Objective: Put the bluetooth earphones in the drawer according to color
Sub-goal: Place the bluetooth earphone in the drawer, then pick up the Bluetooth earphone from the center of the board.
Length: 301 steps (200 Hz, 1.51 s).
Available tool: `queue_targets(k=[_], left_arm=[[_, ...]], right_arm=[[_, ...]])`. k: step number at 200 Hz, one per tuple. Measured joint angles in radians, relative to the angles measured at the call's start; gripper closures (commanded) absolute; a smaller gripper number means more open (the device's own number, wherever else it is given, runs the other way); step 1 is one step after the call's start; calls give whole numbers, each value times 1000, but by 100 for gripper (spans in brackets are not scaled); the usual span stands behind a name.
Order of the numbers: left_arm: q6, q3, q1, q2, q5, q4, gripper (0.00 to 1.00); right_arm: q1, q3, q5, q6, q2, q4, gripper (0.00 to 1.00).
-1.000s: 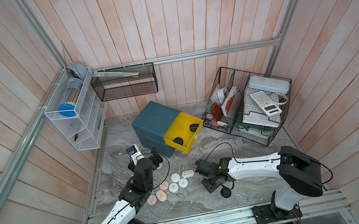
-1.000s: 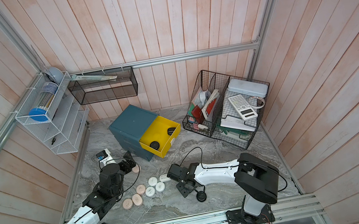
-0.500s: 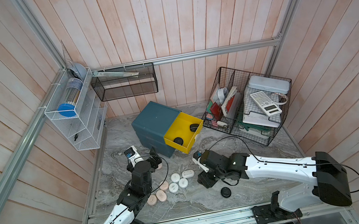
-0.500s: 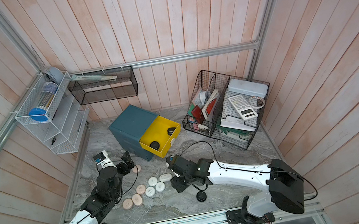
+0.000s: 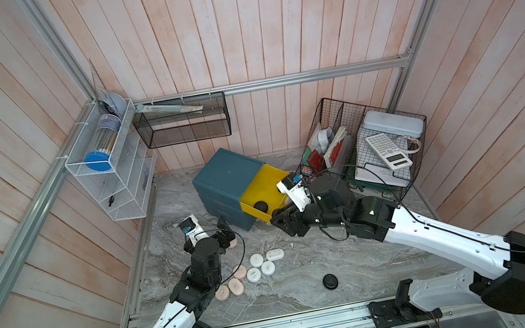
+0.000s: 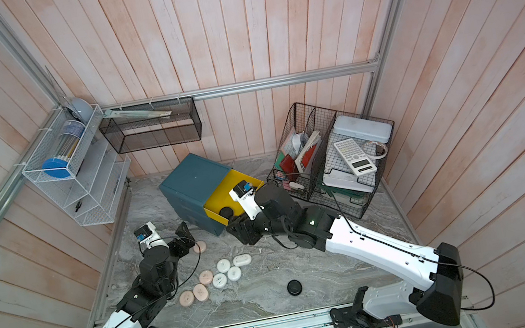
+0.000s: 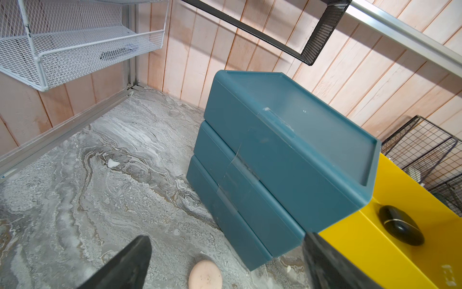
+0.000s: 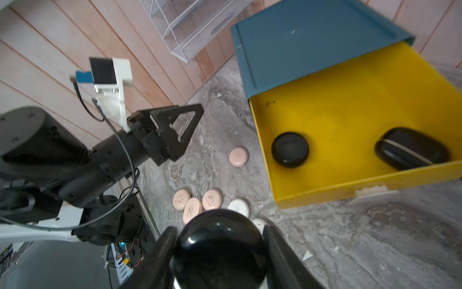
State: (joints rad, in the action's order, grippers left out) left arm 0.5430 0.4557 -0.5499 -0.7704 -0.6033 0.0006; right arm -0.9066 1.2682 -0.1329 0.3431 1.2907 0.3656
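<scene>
The clear space lies outward of my right gripper, so it will move outward over the yellow drawer (image 5: 266,186) next and let go of the black case on the drawer's bare bottom.
The drawer cabinet (image 5: 227,178) is dark teal, and its yellow top drawer (image 5: 266,186) is pulled out. Two black earphones (image 8: 290,149) (image 8: 412,149) lie inside it. My right gripper (image 8: 217,240) is shut on a black earphone case (image 8: 217,250), just in front of the yellow drawer's front edge (image 5: 279,218). My left gripper (image 5: 225,229) stands open beside the cabinet's corner, over a pink case (image 7: 205,275). Three more pink cases (image 5: 236,286) and several white ones (image 5: 267,267) cluster on the marble. One black case (image 5: 330,282) lies alone near the front.
A black wire basket (image 5: 335,113) with a calculator and papers stands right of the cabinet, close behind my right arm. On the left wall hangs a white mesh shelf (image 5: 112,182), and a black mesh shelf (image 5: 182,124) hangs on the back wall.
My right gripper has carried the black case from the front middle of the table up to the yellow drawer. The left arm has barely moved.
</scene>
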Motion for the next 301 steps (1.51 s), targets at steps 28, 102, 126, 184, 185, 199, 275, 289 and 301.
queue_targets(k=[28, 102, 126, 184, 185, 199, 275, 289, 301], left_arm=[[0, 0, 0, 0, 0, 0, 0], [0, 0, 0, 0, 0, 8, 0], [0, 0, 0, 0, 1, 8, 0], [0, 0, 0, 0, 2, 8, 0], [0, 0, 0, 0, 2, 8, 0], [0, 0, 0, 0, 4, 8, 0], [0, 0, 0, 8, 23, 15, 0], [1, -5, 0, 19, 27, 16, 0], [2, -15, 0, 35, 31, 23, 0]], right_arm=[[104, 104, 8, -24, 91, 3, 59], [261, 333, -8, -69, 390, 38, 57], [262, 409, -31, -83, 474, 56, 48], [262, 461, -61, -88, 527, 98, 19], [262, 462, -61, -89, 526, 98, 19], [262, 464, -63, -87, 519, 109, 19], [253, 248, -59, -70, 219, 117, 19], [243, 153, -55, -58, 141, 107, 18], [233, 73, -52, -47, 87, 104, 19]])
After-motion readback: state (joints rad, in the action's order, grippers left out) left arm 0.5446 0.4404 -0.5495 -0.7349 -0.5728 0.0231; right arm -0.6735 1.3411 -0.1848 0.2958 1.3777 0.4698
